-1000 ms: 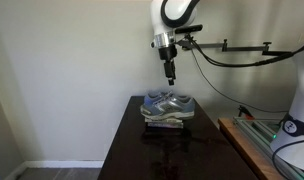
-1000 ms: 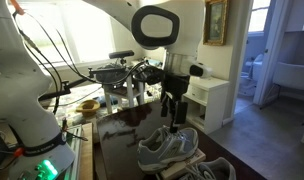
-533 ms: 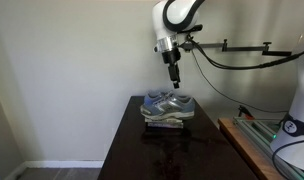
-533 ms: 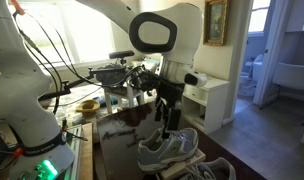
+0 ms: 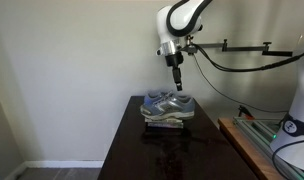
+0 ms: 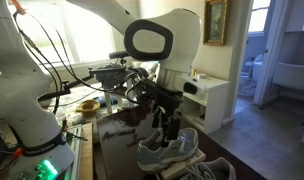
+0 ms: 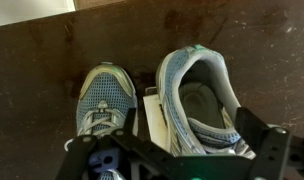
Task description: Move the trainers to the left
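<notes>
Next, my gripper lowers its open fingers astride the trainer's collar rim (image 7: 172, 104) beside the white stack below, since the trainer's opening leaves one finger room.
The trainers (image 5: 168, 104), blue mesh shoes with pale soles, sit side by side on a flat book-like stack (image 5: 164, 120) on the dark table (image 5: 137, 150). They also show in the exterior view (image 6: 172, 150). My gripper (image 5: 178, 86) hangs just above their right side, fingers pointing down; it also shows in the exterior view (image 6: 168, 135). In the wrist view the open, empty gripper (image 7: 187, 145) straddles the right-hand trainer (image 7: 197, 95), with the other trainer (image 7: 102, 105) to its left. The white stack (image 7: 150, 118) shows between them.
A workbench (image 5: 254, 142) with green parts and a white robot base (image 5: 297, 105) stand to the right of the table. A wall is behind. A large white arm (image 6: 22, 90), a yellow bowl (image 6: 87, 104) and a white cabinet (image 6: 207, 95) are nearby.
My gripper has come down toward the trainers and shifted slightly sideways over them. The trainers have not moved.
</notes>
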You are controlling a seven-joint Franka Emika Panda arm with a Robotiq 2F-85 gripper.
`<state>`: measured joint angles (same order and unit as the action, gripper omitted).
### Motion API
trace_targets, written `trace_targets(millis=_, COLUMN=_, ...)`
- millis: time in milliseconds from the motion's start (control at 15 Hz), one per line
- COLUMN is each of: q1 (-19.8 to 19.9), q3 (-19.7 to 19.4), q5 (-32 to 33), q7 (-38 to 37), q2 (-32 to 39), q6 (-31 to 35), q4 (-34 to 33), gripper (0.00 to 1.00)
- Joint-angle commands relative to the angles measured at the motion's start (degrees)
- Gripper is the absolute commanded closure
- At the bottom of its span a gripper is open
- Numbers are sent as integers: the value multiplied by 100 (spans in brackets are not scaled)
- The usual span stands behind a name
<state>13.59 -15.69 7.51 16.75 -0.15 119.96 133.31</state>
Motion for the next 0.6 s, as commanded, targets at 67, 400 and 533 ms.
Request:
trace_targets(millis=67, q1=103, q3=-11, q5=-100, q7=443, q2=90, q6=203, q4=164, gripper=0)
trace_targets(millis=400, q1=178, q3=-15, q5=-158, q7=694, q2=285, q6=734, q4=205, gripper=0)
trace_targets(millis=533, q1=199, q3=3, q5=-259, q7=799, q2=384, q6=894, q4=191, gripper=0)
